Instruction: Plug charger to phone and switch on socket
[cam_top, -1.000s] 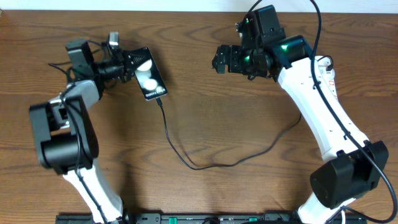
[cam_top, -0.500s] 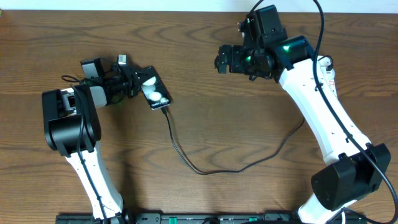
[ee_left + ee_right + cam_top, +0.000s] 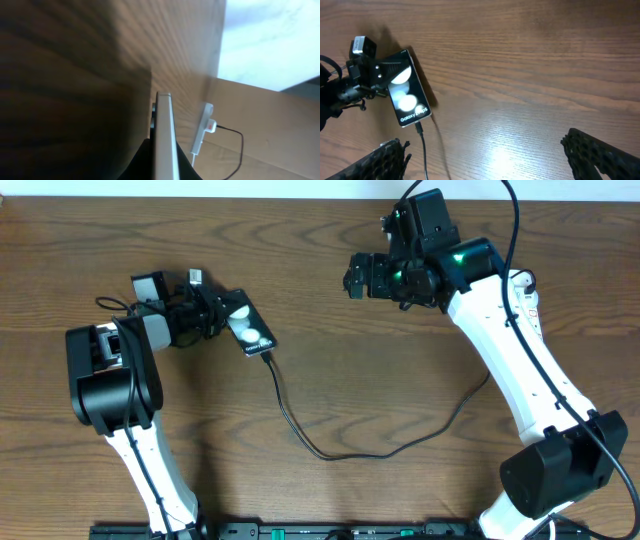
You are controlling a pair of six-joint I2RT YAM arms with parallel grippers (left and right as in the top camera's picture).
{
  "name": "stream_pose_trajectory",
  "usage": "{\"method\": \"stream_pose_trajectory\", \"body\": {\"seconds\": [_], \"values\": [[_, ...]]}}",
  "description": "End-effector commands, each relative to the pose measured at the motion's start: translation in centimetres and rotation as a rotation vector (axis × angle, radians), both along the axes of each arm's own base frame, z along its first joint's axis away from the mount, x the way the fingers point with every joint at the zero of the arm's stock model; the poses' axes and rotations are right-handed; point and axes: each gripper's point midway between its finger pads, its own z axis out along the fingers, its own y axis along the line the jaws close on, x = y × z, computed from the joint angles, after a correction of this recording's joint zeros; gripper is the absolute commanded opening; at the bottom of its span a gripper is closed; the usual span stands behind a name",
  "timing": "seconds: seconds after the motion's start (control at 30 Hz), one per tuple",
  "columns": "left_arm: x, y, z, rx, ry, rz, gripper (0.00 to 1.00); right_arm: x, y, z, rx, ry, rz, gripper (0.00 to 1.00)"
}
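The plug is at the phone's lower end, so my left gripper needs to lower the phone (image 3: 250, 330) onto the wood and let go of the phone's top end.
My left gripper (image 3: 222, 316) is shut on the top end of the black phone (image 3: 250, 330), which shows two white circles on its face. In the left wrist view the phone (image 3: 163, 125) is edge-on between my fingers (image 3: 162, 155). The black charger cable (image 3: 330, 454) has its plug tip (image 3: 267, 358) at the phone's lower end, and it loops right toward the white socket strip (image 3: 527, 298), half hidden behind my right arm. My right gripper (image 3: 358, 276) is open and empty above the table. Its view shows the phone (image 3: 406, 95), the plug (image 3: 419, 127) and its spread fingers (image 3: 490, 160).
The wooden table (image 3: 380, 380) ends at a white wall along the far edge. The socket strip (image 3: 202, 131) with a black cable lies far off in the left wrist view. Both arm bases stand at the near edge, with black base cables there.
My left gripper has lowered the phone toward the table, dragging the cable loop along. The right arm has barely moved.
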Motion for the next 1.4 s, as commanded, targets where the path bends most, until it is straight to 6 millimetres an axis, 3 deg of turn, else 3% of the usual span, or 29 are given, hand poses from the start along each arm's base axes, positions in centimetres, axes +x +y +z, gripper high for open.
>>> {"method": "stream_pose_trajectory", "body": {"seconds": [0.0,0.3,1.03,1.07,1.2,1.37], "values": [[-1.3,1.0,-4.0,0.099,0.096,0.043,0.07,-0.1,0.2,2.0,0.01,-0.046,0.002,0.99],[-3.9,2.6,-7.6,0.258,0.26,0.073,0.07,-0.1,0.2,2.0,0.01,-0.046,0.002,0.99],[-8.7,5.6,-11.3,0.489,0.524,0.112,0.07,-0.1,0.2,2.0,0.01,-0.046,0.002,0.99],[-8.7,5.6,-11.3,0.489,0.524,0.112,0.08,-0.1,0.2,2.0,0.01,-0.046,0.002,0.99],[-8.7,5.6,-11.3,0.489,0.524,0.112,0.28,-0.1,0.2,2.0,0.01,-0.046,0.002,0.99],[-8.7,5.6,-11.3,0.489,0.525,0.111,0.29,-0.1,0.2,2.0,0.01,-0.046,0.002,0.99]]}}
